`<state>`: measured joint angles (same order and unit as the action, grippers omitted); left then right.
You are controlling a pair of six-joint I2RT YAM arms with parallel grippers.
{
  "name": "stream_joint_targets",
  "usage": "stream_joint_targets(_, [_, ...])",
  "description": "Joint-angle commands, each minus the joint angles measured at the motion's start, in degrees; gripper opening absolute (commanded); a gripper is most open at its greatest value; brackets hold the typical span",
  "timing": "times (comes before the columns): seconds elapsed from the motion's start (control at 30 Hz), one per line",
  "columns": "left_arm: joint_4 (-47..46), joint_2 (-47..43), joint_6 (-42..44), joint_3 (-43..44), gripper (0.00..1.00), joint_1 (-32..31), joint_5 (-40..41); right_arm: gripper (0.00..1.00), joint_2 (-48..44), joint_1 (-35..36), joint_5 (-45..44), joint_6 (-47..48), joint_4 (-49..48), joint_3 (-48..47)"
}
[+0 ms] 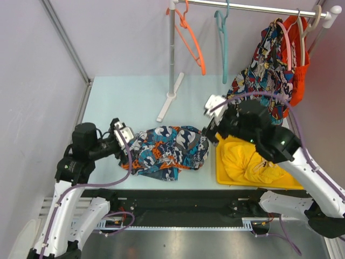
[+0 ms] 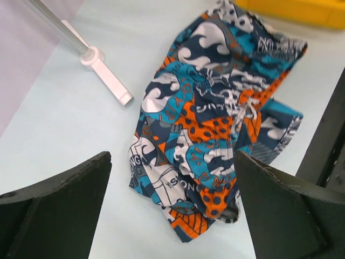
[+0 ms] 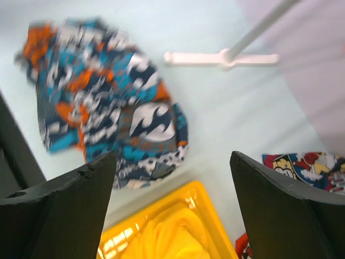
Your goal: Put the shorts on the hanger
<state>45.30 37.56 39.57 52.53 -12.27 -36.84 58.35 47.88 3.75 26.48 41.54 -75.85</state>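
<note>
The teal hanger is hanging bare on the bar at the back, so my right gripper needs to go up and outward, with its fingers tilting up, onto the hanger's teal bar (image 1: 225, 60).
The shorts (image 1: 170, 149), in a navy, teal, orange and white print, lie crumpled on the table near the front edge. They also show in the left wrist view (image 2: 215, 118) and the right wrist view (image 3: 102, 102). The teal hanger (image 1: 223, 38) hangs by its hook on the rail at the back. My left gripper (image 1: 128, 154) is open and empty at the left end of the shorts (image 2: 172, 216). My right gripper (image 1: 207, 135) is open and empty, above the right end of the shorts and the tray corner (image 3: 172, 210).
A yellow tray (image 1: 259, 182) holding a plain yellow garment (image 1: 250, 162) sits at the right. An orange hanger (image 1: 191, 38) and a pink hanger (image 1: 288, 43) with comic-print shorts (image 1: 264, 75) hang on the rail. The rack's white foot (image 1: 170, 97) stands mid-table.
</note>
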Motion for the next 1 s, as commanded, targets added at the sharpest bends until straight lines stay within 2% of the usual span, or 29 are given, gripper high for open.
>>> stream_joint_targets(0.0, [-4.6, 3.13, -11.7, 5.56, 0.99, -0.21, -1.83, 0.89, 2.38, -8.21, 0.48, -15.27, -6.72, -12.43])
stream_joint_targets(0.1, [-6.09, 3.13, -13.55, 6.27, 1.0, -0.21, -3.06, 0.87, 7.12, -14.19, -3.38, -20.93, -8.22, -22.19])
stream_joint_targets(0.2, [-8.64, 2.78, -14.61, 5.92, 1.0, -0.21, -3.41, 0.86, 13.07, -16.84, -11.38, -23.4, -9.02, -27.66])
stream_joint_targets(0.3, [-10.14, 2.43, -15.58, 5.65, 1.0, -0.21, -2.89, 0.84, 21.15, -20.62, -15.77, -25.07, -5.26, -37.06])
stream_joint_targets(0.43, [-13.3, 0.42, -17.16, 3.73, 1.0, -0.21, -0.78, 0.84, 29.08, -25.9, -14.39, -26.22, -3.57, -45.5])
stream_joint_targets(0.6, [-15.68, -0.91, -17.86, 1.79, 1.0, -0.21, 0.45, 0.82, 34.98, -28.81, -9.12, -28.41, -4.27, -50.61])
stream_joint_targets(0.77, [-15.33, -1.53, -17.25, 0.47, 1.0, -0.21, 1.15, 0.8, 39.3, -29.07, -8.14, -28.33, -4.8, -53.26])
stream_joint_targets(0.9, [-14.98, -1.96, -16.63, 0.11, 1.0, -0.21, 1.86, 0.71, 39.83, -28.98, -9.81, -27.97, -4.71, -52.12])
stream_joint_targets(0.97, [-15.24, -2.05, -16.63, -0.06, 1.0, -0.21, 1.95, 0.63, 39.74, -28.98, -10.95, -27.1, -4.97, -51.33])
